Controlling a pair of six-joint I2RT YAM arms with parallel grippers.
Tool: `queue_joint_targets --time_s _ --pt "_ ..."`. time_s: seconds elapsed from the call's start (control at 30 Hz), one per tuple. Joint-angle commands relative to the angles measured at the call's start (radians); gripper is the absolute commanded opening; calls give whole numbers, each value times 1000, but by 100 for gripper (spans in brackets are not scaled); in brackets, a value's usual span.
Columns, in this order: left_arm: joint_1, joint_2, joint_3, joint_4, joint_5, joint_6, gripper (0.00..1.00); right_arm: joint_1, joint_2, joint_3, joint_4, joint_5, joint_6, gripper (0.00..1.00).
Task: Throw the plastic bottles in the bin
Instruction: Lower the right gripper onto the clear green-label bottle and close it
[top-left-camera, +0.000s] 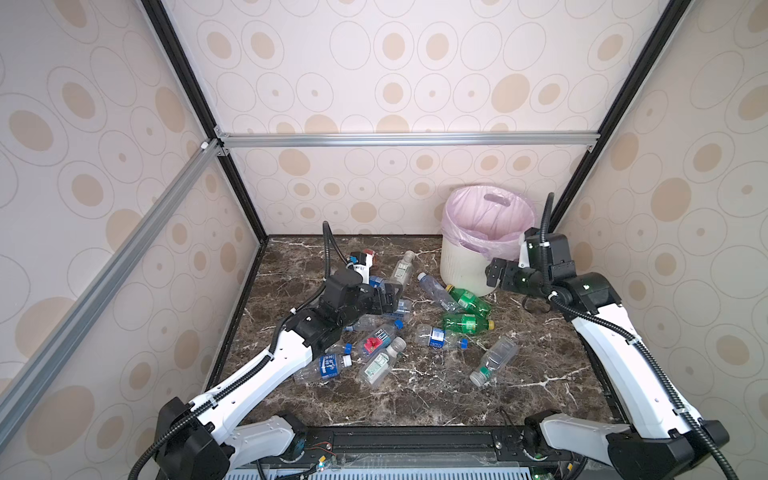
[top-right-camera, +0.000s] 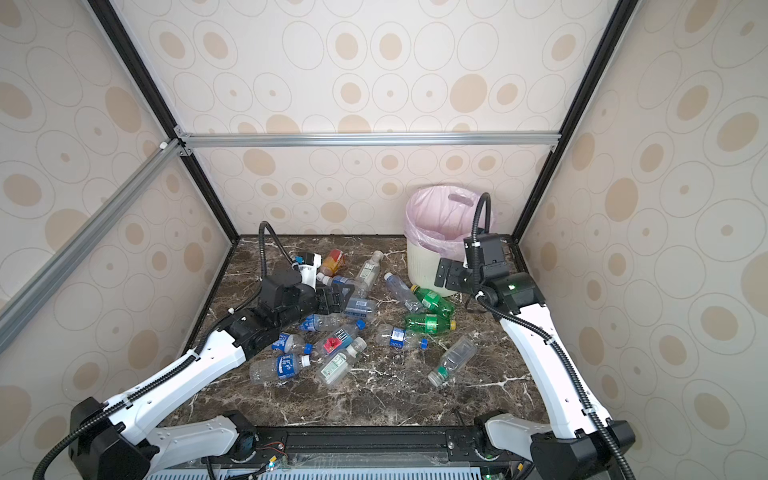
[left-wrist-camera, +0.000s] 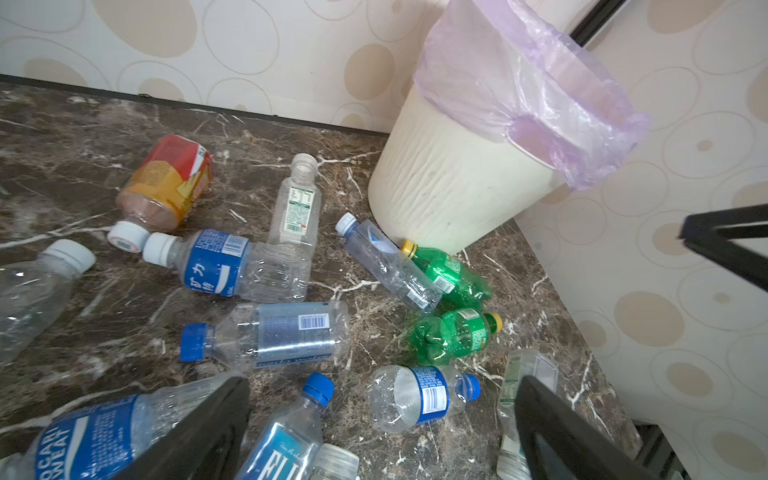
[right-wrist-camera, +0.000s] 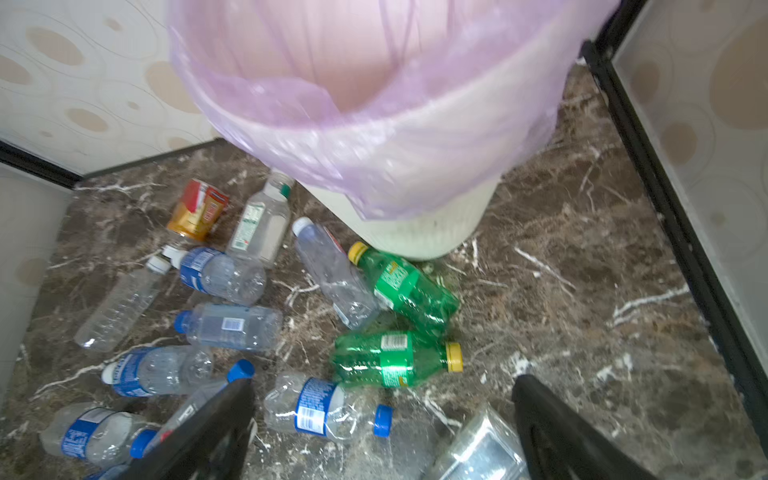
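Observation:
I will move my right gripper back from the bin (top-left-camera: 461, 266) next and down over the far half of the clear square bottle (top-left-camera: 502, 349), which lies apart with bare tabletop around it.
Several plastic bottles lie scattered on the dark marbled table (top-left-camera: 415, 399). Among them are two green ones (top-left-camera: 467, 300) (top-left-camera: 465, 323), a clear blue-labelled one (top-left-camera: 438, 337) and an amber one (top-right-camera: 333, 262). The bin (top-left-camera: 461, 266), cream with a pink bag, stands at the back right. My left gripper (top-left-camera: 388, 297) hangs open and empty over the left cluster; in the left wrist view the left gripper (left-wrist-camera: 382, 428) frames a blue-labelled bottle (left-wrist-camera: 419, 397). My right gripper (top-left-camera: 494, 272) is open and empty, close to the bin's front wall, below its rim (right-wrist-camera: 374, 124).
Patterned walls close in the table on three sides, with a black frame post (top-left-camera: 561, 208) just behind the bin. A clear square bottle (top-left-camera: 494, 359) lies apart toward the front right. The right arm's finger (left-wrist-camera: 731, 245) shows at the edge of the left wrist view.

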Motion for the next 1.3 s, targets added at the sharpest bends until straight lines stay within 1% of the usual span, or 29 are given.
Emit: queue_joint_targets --time_s 0.0,0.07,0.17,0.23,0.33,0.4,0.5,0.63,0.7,0.8,0.87,0.93,1.0,1.1,1.27 --pt "-17 13 -23 95 109 9 99 0 -31 -124 -43 40 102 100" --pt "-36 51 -30 111 113 5 99 1 -55 -201 -59 25 143 100" --pt "-74 99 -15 113 129 10 99 1 -103 -319 -74 39 197 100" --pt "-116 116 -8 117 97 34 99 1 -148 -399 -70 31 241 100" --pt "-157 123 -5 143 73 57 99 1 -215 -525 -8 -28 281 100" --pt "-162 124 -13 165 73 57 99 1 -234 -581 6 -48 300 100" --pt "-166 132 -25 202 79 57 99 1 -248 -638 11 -40 319 100" --pt "-170 180 52 186 97 106 99 3 -259 -687 56 -64 336 100" --pt "-170 194 54 214 84 103 99 1 -253 -732 109 -80 349 100" --pt "-172 189 -9 302 131 82 99 2 -219 -776 179 -101 360 100" --pt "-174 179 -64 338 124 69 99 1 -188 -785 207 -94 357 100" --pt "-179 178 -56 304 130 97 99 2 -163 -788 230 -80 355 100" --pt "-199 178 -44 273 92 134 99 1 -138 -788 258 -76 351 100" --pt "-206 195 -35 267 99 133 99 1 -101 -782 286 -64 347 100" --pt "-218 228 -28 251 105 135 99 -1 -31 -785 332 -55 331 95"
